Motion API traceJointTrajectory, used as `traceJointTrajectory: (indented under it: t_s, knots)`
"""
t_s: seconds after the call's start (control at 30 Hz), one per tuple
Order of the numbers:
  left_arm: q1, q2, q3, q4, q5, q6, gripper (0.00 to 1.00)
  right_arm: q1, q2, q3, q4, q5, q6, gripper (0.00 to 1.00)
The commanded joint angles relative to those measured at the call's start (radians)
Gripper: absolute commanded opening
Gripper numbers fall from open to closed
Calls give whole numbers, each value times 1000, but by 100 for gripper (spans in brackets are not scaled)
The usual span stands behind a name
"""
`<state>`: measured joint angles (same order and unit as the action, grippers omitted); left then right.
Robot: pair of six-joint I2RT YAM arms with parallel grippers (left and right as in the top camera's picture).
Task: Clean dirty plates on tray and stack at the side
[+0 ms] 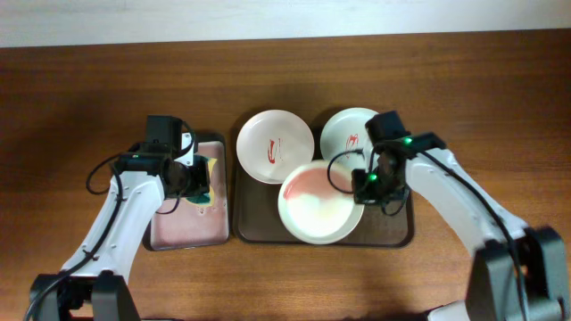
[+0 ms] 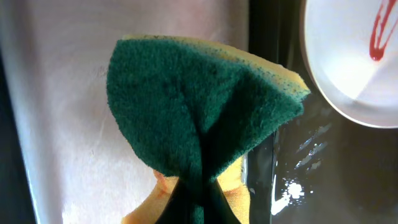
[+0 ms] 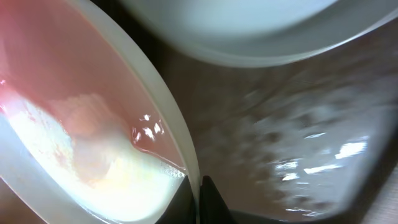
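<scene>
Bare tray surface lies below my left gripper. It will next lower the green and yellow sponge onto the pinkish tray's side by the dark tray and release it.
My left gripper (image 1: 198, 181) is shut on a green and yellow sponge (image 2: 199, 106) and holds it over the small pinkish tray (image 1: 183, 227), close to the dark tray's left edge. My right gripper (image 1: 364, 185) is shut on the right rim of a large white plate (image 1: 319, 203) smeared with pink sauce; its rim (image 3: 177, 134) runs between my fingers (image 3: 200, 199) in the right wrist view. The plate is tilted over the dark brown tray (image 1: 393, 234). Two white plates with red sauce marks lie at the tray's far side, one left (image 1: 274, 145) and one right (image 1: 345, 132).
The wooden table (image 1: 80, 98) surrounds both trays. The left red-marked plate also shows at the top right of the left wrist view (image 2: 354, 56). The dark tray's wet surface (image 3: 298, 124) shows beside the held plate.
</scene>
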<state>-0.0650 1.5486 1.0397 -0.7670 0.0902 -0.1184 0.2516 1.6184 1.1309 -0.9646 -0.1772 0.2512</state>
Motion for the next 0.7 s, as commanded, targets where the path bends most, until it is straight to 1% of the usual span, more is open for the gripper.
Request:
traceJointTrajectory:
  t_s: [0.0,0.07,0.2,0.23,0.27,0.3,0.33,0.37,0.43,0.5,0.6,0.67]
  knots:
    - [5,63,-19,34,15,82,0,24,-72,35,3,251,47,4]
    - [5,111,-19,68,14,82,0,60,-78,36,7,343,47,4]
    - [5,180,-19,85,8,81,0,203,-78,36,24,639,84,4]
    - [5,183,-19,81,-5,77,15,227,-78,36,31,661,84,4]
    - [5,184,-19,64,-8,74,61,274,-78,37,40,722,83,4]
    - [5,184,-19,51,-8,74,72,299,-78,39,39,763,84,4]
    - [5,184,-19,34,-8,74,77,335,-78,42,38,820,84,4]
    - [5,184,-19,15,-9,74,80,369,-78,50,37,868,84,4]
    - [5,184,-19,-4,-9,74,82,413,-83,71,37,923,84,4]
    - [5,184,-19,-30,-8,74,82,453,-101,111,36,934,84,4]
    - [2,185,-19,-82,-8,74,73,462,-135,140,33,933,84,4]
    - [2,185,-25,-92,-8,74,59,462,-159,143,33,933,84,4]
